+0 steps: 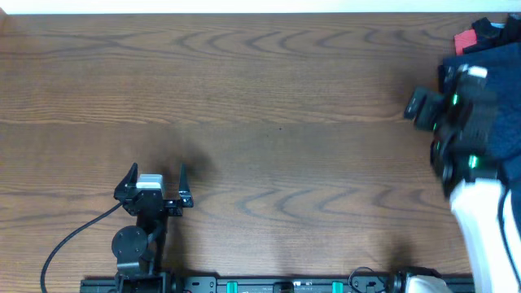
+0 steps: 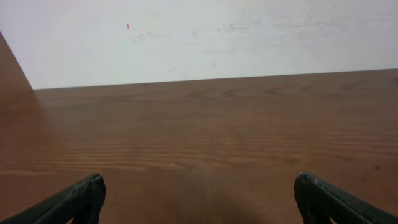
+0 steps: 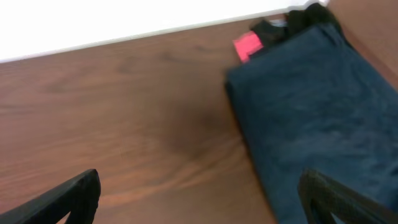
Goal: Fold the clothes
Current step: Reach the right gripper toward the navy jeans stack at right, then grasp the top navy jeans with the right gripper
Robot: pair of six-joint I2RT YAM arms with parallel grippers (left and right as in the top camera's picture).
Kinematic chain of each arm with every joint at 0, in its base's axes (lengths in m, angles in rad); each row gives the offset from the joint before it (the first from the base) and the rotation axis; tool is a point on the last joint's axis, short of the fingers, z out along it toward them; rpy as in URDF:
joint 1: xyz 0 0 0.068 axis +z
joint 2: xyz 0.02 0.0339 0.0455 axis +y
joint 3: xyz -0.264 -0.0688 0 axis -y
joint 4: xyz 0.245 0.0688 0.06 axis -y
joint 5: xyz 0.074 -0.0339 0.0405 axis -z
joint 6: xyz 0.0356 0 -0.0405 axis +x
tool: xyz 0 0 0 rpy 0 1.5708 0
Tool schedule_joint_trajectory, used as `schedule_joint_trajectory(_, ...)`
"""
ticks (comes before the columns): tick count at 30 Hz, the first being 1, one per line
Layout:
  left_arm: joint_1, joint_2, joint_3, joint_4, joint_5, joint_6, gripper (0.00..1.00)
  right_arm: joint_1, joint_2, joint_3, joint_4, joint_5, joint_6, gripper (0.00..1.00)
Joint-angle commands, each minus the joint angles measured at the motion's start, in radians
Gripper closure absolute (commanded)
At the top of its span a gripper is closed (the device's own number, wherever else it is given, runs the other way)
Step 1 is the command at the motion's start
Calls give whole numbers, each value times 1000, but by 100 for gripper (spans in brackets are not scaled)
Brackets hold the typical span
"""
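The fabric's long edge (image 1: 450,67) (image 3: 258,112) lies below the right gripper, toward the right in the wrist view, so the robot will lower that gripper onto it on that side next.
The clothes (image 3: 317,118) are a pile of dark navy fabric at the table's far right, also seen under the right arm in the overhead view (image 1: 501,61). My right gripper (image 3: 199,186) hangs open above the bare wood just left of the pile. Its right finger (image 3: 329,199) is over the fabric's edge and nothing is between the fingers. My left gripper (image 1: 156,173) rests near the front left of the table, far from the clothes. In its own wrist view the left gripper (image 2: 199,186) is wide open over bare wood.
A red item (image 3: 247,45) and a black piece (image 3: 298,18) lie at the far end of the pile, by the table's back edge. A white wall (image 2: 199,37) runs behind the wooden table (image 1: 269,122). A black cable (image 1: 65,240) trails from the left arm.
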Motion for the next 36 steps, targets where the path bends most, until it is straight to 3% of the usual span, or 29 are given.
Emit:
schedule_joint_trajectory(1,3,-1,-27,-15,18,15,2,-40,166,153,-35,137,-36,1)
schedule_joint_trajectory(5,3,-1,-27,-15,18,15,2,-54,314,254,-19,203,-40,1)
schedule_joint_trajectory(10,3,-1,-27,-15,18,15,2,-54,470,262,142,179,-205,2)
schedule_joint_trajectory(17,3,-1,-27,-15,18,15,2,-54,732,343,214,353,-360,4)
schedule_joint_trajectory(26,3,-1,-27,-15,18,15,2,-53,967,456,250,580,-442,5)
schedule_joint_trajectory(32,3,-1,-27,-15,18,15,2,-61,979,457,268,590,-426,17)
schedule_joint_trajectory(36,3,-1,-26,-15,18,15,2,-61,979,457,268,586,-427,40)
